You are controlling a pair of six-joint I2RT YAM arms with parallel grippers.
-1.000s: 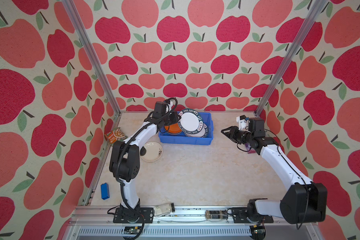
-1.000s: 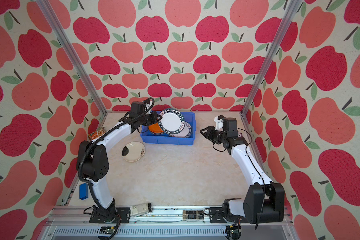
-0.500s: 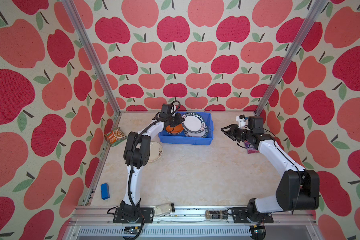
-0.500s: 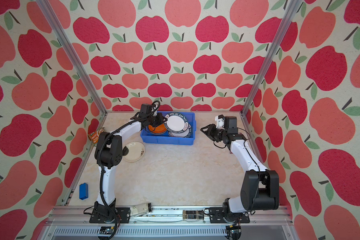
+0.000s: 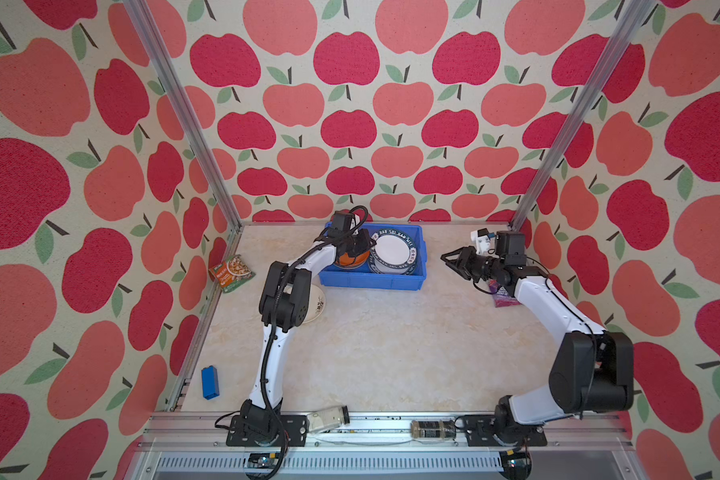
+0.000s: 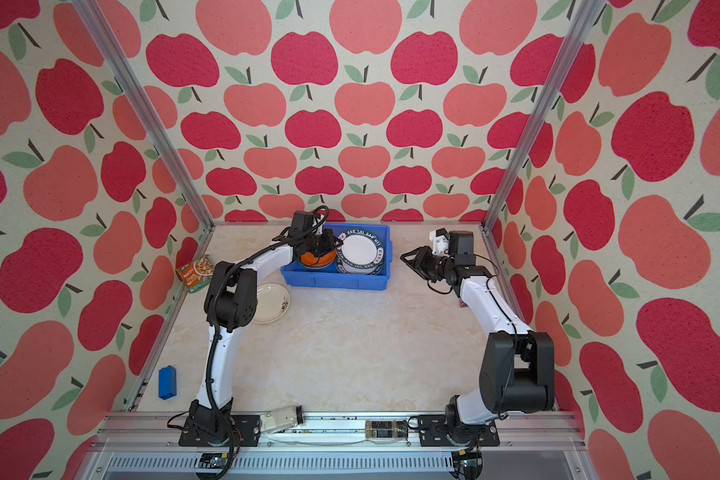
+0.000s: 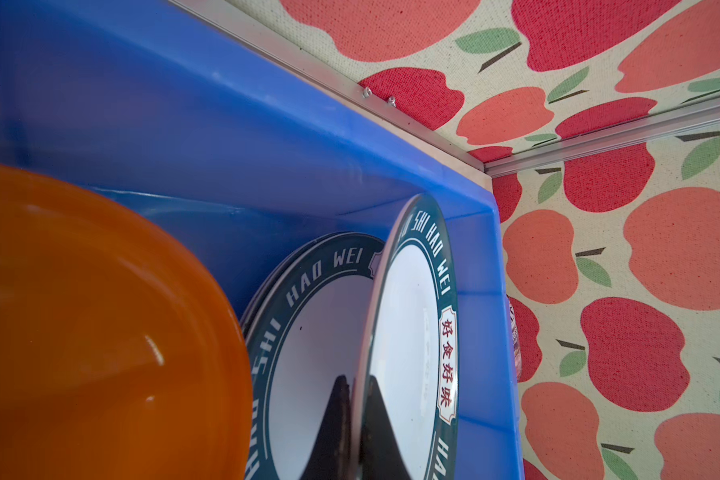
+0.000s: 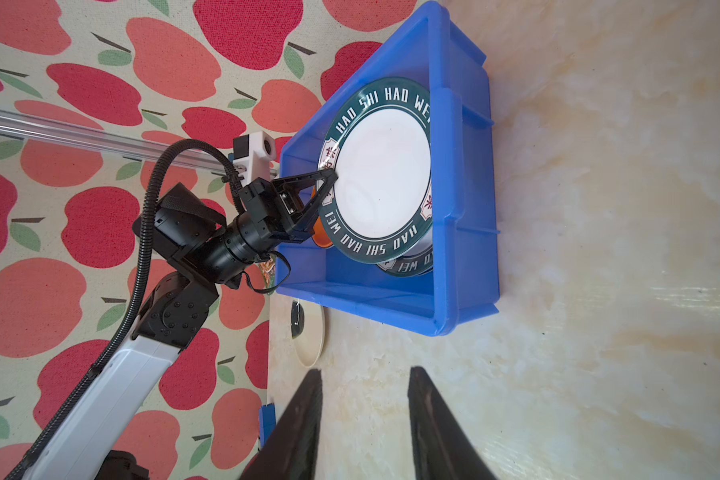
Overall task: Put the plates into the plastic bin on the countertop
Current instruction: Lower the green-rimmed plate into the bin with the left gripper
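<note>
The held plate is already inside the bin. My left gripper should next move slightly away from the orange plate and let go of the rim over the second lettered plate [image 5: 393,271] [image 7: 312,352].
My left gripper [image 7: 356,378] is shut on the rim of a white plate with a dark-green lettered rim [image 5: 393,251], held tilted inside the blue plastic bin [image 5: 375,284]. The right wrist view shows that grip [image 8: 329,174] and a second lettered plate [image 8: 412,264] lying under the held one. An orange plate [image 5: 344,262] fills the bin's left half. A cream plate with an ink blotch [image 6: 273,301] lies on the countertop [image 5: 391,340], partly under the left arm's elbow. My right gripper [image 5: 447,257] hangs open and empty to the right of the bin.
A snack packet [image 5: 231,272] lies by the left wall and a purple packet [image 5: 504,297] under the right arm. A blue block [image 5: 210,382] sits at the front left. Two glass jars [image 5: 329,419] [image 5: 433,430] lie on the front rail.
The left arm's elbow swung right, over the cream plate, and the held plate shifted slightly right and lower in the bin. The right arm's elbow has shifted while its gripper stayed near the same spot.
</note>
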